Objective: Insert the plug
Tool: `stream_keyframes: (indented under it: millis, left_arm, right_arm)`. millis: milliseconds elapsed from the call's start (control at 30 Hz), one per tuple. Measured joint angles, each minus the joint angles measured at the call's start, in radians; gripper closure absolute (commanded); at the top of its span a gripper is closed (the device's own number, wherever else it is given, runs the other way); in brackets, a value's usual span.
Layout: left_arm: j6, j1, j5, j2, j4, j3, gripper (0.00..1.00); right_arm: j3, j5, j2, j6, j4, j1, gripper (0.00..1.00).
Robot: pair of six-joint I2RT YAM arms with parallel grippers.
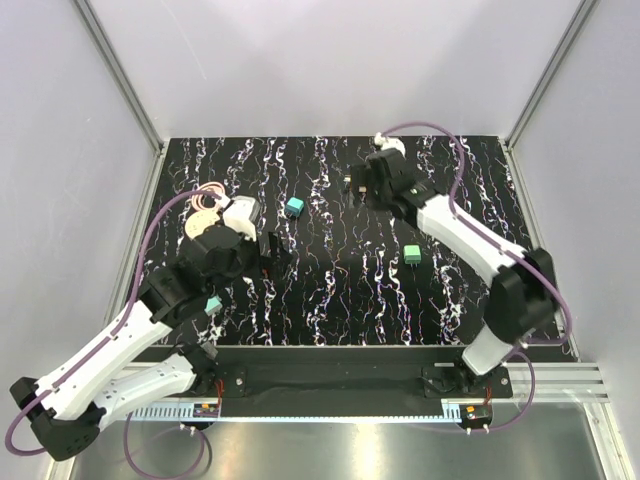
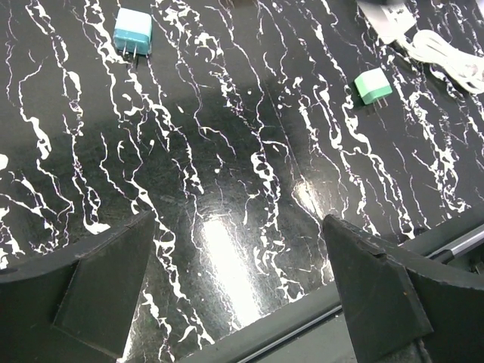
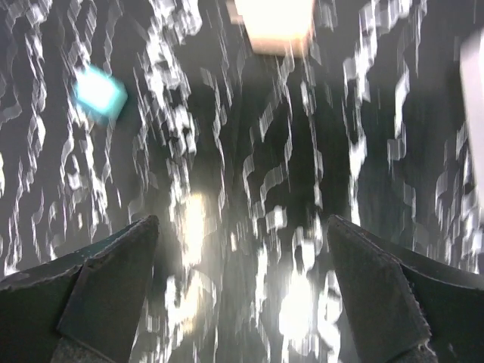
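Next, my left gripper will tilt and move across toward the mint-green cube to close, since the cube lies to its right in the top view.
The teal-blue plug [image 1: 293, 207] lies on the black marbled table, left of centre toward the back. In the left wrist view [image 2: 132, 32] it lies at the top left with its prongs pointing toward the camera. The right wrist view is blurred and shows it as a teal blob [image 3: 100, 92] at the upper left. My left gripper [image 1: 272, 250] is open and empty, in front of and left of the plug. My right gripper [image 1: 357, 187] is open and empty, to the right of the plug. The white power strip [image 1: 240, 212] lies at the right, hidden behind my right arm.
A mint-green cube [image 1: 412, 254] lies right of centre and also shows in the left wrist view [image 2: 373, 85]. A tan-brown block [image 3: 274, 19] shows blurred at the top of the right wrist view. A coiled white cable [image 1: 205, 200] lies beside the strip. The table's front edge [image 2: 355, 280] runs below my left fingers.
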Motion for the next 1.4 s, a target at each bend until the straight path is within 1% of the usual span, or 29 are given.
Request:
stream_keyframes:
  millis: [67,100,200,233,333,400,500,667,767,800,867,1033,1233,1333,1400]
  left_arm:
    - [0.0,0.0,-0.003,-0.004,0.0,-0.012,0.01]
    - [0.0,0.0,-0.006,-0.006,-0.003,-0.02,0.01]
    - [-0.002,0.0,-0.016,-0.006,-0.022,-0.029,0.01]
    - [-0.003,0.0,-0.018,-0.006,-0.026,-0.029,0.01]
    - [-0.009,0.0,-0.02,-0.005,-0.028,-0.029,0.01]
    - [-0.016,0.0,-0.019,0.0,-0.03,-0.029,0.01]
    - [-0.027,0.0,-0.014,0.015,-0.031,-0.029,0.01]
    - [-0.035,0.0,0.003,0.05,-0.033,-0.029,0.01]
    - [-0.044,0.0,0.016,0.076,-0.033,-0.027,0.01]
    - [-0.049,0.0,0.022,0.083,-0.032,-0.027,0.01]
    - [-0.06,0.0,0.039,0.092,-0.032,-0.027,0.01]
    - [-0.095,0.001,0.076,0.093,-0.023,-0.027,0.02]
    - [-0.114,0.001,0.094,0.083,-0.022,-0.028,0.02]
    - [-0.125,0.001,0.104,0.077,-0.022,-0.028,0.03]
    - [-0.135,0.001,0.116,0.074,-0.02,-0.028,0.03]
  right_arm:
    - [0.098,0.0,0.09,-0.054,0.026,-0.014,0.01]
    - [0.14,-0.009,0.132,-0.077,0.039,-0.025,0.03]
    - [0.224,-0.021,0.234,-0.122,0.052,-0.068,0.06]
    - [0.243,-0.023,0.264,-0.13,0.046,-0.084,0.09]
    - [0.284,0.003,0.325,-0.128,-0.026,-0.121,0.15]
    - [0.281,0.038,0.335,-0.111,-0.103,-0.137,0.15]
    - [0.208,0.051,0.301,-0.089,-0.167,-0.148,0.18]
    - [0.002,0.014,0.195,-0.057,-0.254,-0.185,0.2]
    - [-0.058,-0.004,0.174,-0.053,-0.277,-0.209,0.22]
    - [-0.069,-0.012,0.174,-0.051,-0.282,-0.216,0.24]
    - [-0.088,-0.02,0.175,-0.048,-0.289,-0.225,0.25]
    - [-0.097,-0.043,0.187,-0.046,-0.288,-0.227,0.26]
    - [-0.141,-0.079,0.197,-0.047,-0.247,-0.227,0.26]
    - [-0.163,-0.087,0.208,-0.049,-0.219,-0.227,0.29]
    - [-0.168,-0.09,0.218,-0.053,-0.207,-0.227,0.38]
